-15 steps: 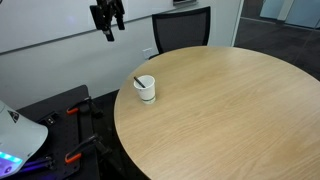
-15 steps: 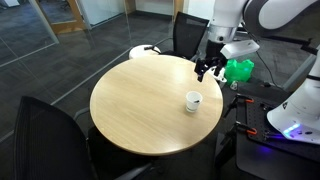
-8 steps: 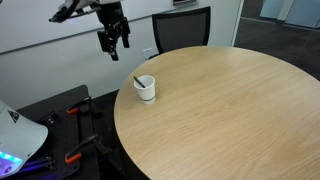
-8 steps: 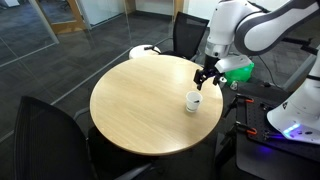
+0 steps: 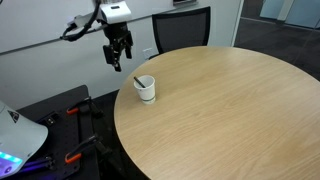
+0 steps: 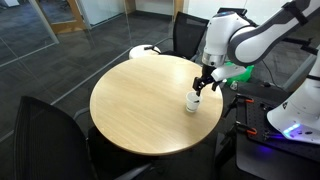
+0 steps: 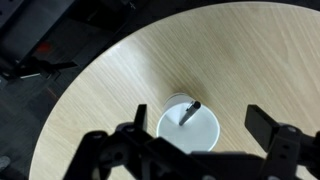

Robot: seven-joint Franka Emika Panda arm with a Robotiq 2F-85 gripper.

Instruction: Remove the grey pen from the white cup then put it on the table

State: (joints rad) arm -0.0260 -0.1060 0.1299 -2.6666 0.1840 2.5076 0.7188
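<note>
The gripper moves down toward the white cup next and closes its fingers around the grey pen's top end point(image 5: 136, 79) point(image 7: 196, 105), since that end sticks out above the cup's rim.
The white cup point(image 5: 146, 89) stands near the edge of the round wood-grain table point(image 5: 230, 110); it shows in both exterior views point(image 6: 192, 101). The grey pen point(image 5: 139, 81) leans inside it, its top end sticking out over the rim. In the wrist view the cup point(image 7: 190, 132) is seen from above with the pen point(image 7: 189, 111) slanting up to the rim. My gripper point(image 5: 118, 58) hangs open and empty above the cup, a little off to its side; it also shows in an exterior view point(image 6: 203, 84) and in the wrist view point(image 7: 200, 140), its fingers either side of the cup.
A black office chair point(image 5: 180, 30) stands behind the table, another point(image 6: 45, 130) at its near side. A red-and-black clamp stand point(image 5: 75, 110) and a white robot base point(image 5: 20, 135) sit on the black bench beside the table.
My gripper has come almost straight down towards the cup. The cup and the pen have not moved.
</note>
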